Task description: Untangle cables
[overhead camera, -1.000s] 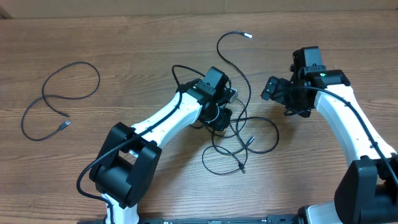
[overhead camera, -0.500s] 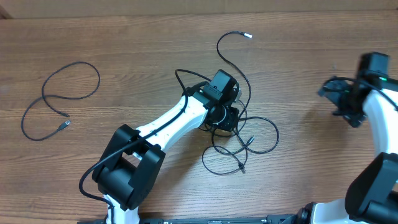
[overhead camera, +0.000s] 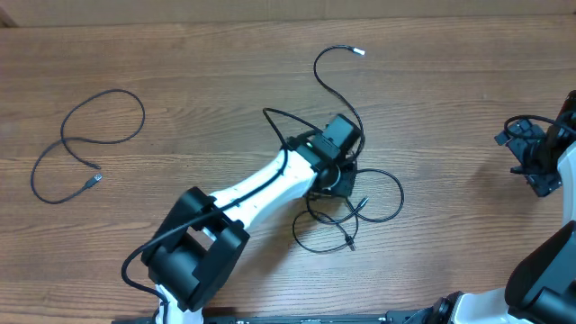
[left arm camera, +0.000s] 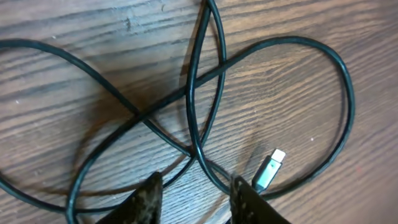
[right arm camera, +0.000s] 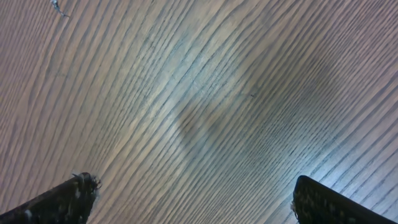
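The piece of cable (overhead camera: 350,206) (left arm camera: 210,173) beside the silver-tipped plug lies below my left gripper, on top of other cables. My left gripper should lower onto it, toward the right in the overhead view.
A tangle of thin black cables (overhead camera: 360,211) lies at the table's middle, and one strand runs up to a silver plug (overhead camera: 358,52). My left gripper (overhead camera: 339,178) hangs over the tangle's upper left part. In the left wrist view several crossing cable loops (left arm camera: 205,93) lie on the wood, and a small silver-tipped plug (left arm camera: 269,170) rests beside the right fingertip. The left gripper (left arm camera: 196,180) is open, with cable strands between its tips and a loop passing just past them. A separate cable (overhead camera: 85,144) lies far left. My right gripper (overhead camera: 522,162) (right arm camera: 193,190) is wide open over bare wood.
The wooden table (overhead camera: 198,81) fills the overhead view, with a pale wall strip along the far edge. My left arm (overhead camera: 261,184) stretches diagonally from the lower left. The right arm (overhead camera: 562,162) sits at the right edge, away from the cables.
The right arm has swung from beside the tangle out to the table's right edge. The left gripper has shifted right and slightly nearer over the tangle, its jaws a touch wider.
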Robot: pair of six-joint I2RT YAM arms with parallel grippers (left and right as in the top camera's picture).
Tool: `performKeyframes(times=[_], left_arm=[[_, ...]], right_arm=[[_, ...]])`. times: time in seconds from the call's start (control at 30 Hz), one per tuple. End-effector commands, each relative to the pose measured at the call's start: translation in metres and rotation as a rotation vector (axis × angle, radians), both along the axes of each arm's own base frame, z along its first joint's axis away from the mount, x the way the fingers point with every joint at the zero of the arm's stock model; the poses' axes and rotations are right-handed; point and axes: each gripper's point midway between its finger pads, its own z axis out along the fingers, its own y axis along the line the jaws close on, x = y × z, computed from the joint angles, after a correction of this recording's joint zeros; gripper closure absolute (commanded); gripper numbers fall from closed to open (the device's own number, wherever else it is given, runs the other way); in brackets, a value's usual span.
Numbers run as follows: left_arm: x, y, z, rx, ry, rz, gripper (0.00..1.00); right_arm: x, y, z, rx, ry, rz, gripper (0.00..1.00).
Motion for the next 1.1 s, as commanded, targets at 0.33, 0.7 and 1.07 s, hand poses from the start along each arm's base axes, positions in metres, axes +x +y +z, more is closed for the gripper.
performKeyframes(times=[0.33,0.7,1.07], left_arm=[[-0.008,-0.012,-0.003,0.118,-0.127,0.075,0.67],[-0.014,-0.015,-0.004,0.097,-0.093,0.160,0.71],[-0.019,-0.023,-0.003,0.086,-0.100,0.143,0.73]], right_arm=[[-0.001,-0.002,0.002,-0.010,-0.003,-0.004,0.00],[-0.001,-0.002,0.002,-0.010,-0.003,-0.004,0.00],[-0.001,-0.002,0.002,-0.010,-0.003,-0.004,0.00]])
